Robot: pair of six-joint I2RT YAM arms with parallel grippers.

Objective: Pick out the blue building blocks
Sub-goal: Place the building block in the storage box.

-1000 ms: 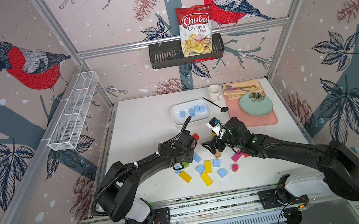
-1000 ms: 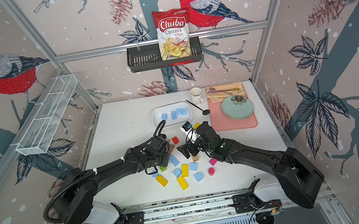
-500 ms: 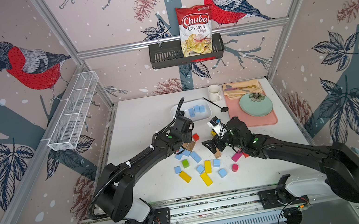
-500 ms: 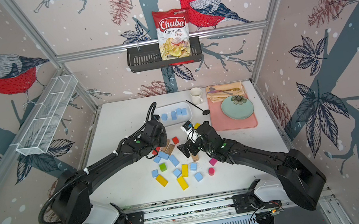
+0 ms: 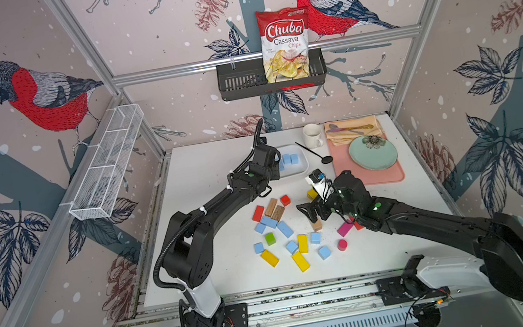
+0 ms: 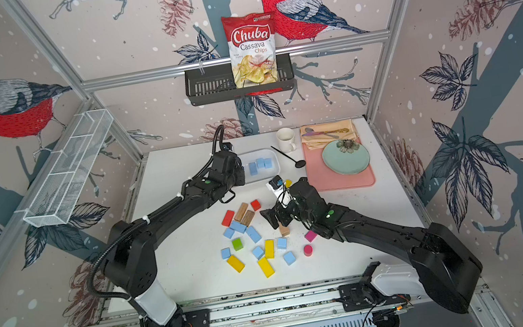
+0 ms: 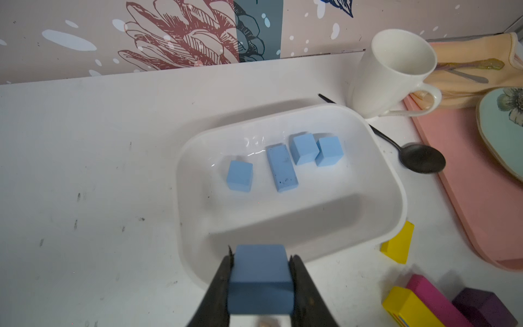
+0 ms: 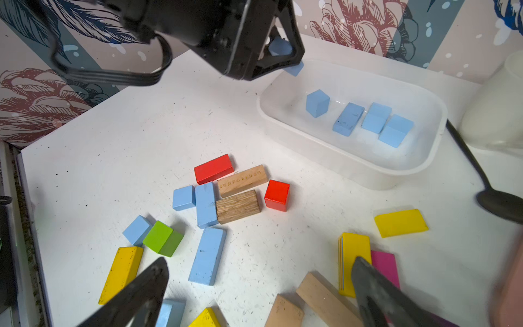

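The left gripper moves outward and down onto the bottom of the tray beside the lone cube (image 7: 211,186) next to release the block, as that spot is still bare.
My left gripper (image 7: 263,256) is shut on a blue building block (image 7: 260,279) and hovers at the near rim of the white tray (image 7: 392,181). In both top views the wrist hides this gripper beside the tray (image 5: 303,169) (image 6: 276,173). Several blue blocks lie in the tray: a bar (image 7: 282,167) and cubes such as (image 7: 239,176). More blue blocks lie loose in the pile, among them a bar (image 8: 207,256), another bar (image 8: 206,204) and a cube (image 5: 324,252). My right gripper (image 8: 260,262) stands open and empty low over the pile's right side (image 5: 310,210).
Yellow (image 5: 300,260), red (image 5: 258,213), green (image 5: 270,238), pink (image 5: 345,228) and wooden (image 5: 271,207) blocks mix with the blue ones. A white mug (image 5: 312,135), a black spoon (image 5: 317,155) and a pink mat (image 5: 370,177) bearing a teal plate (image 5: 373,153) stand right of the tray.
My left arm has swung from the pile up to the tray with the blue block in its grip. The right arm has stayed put.
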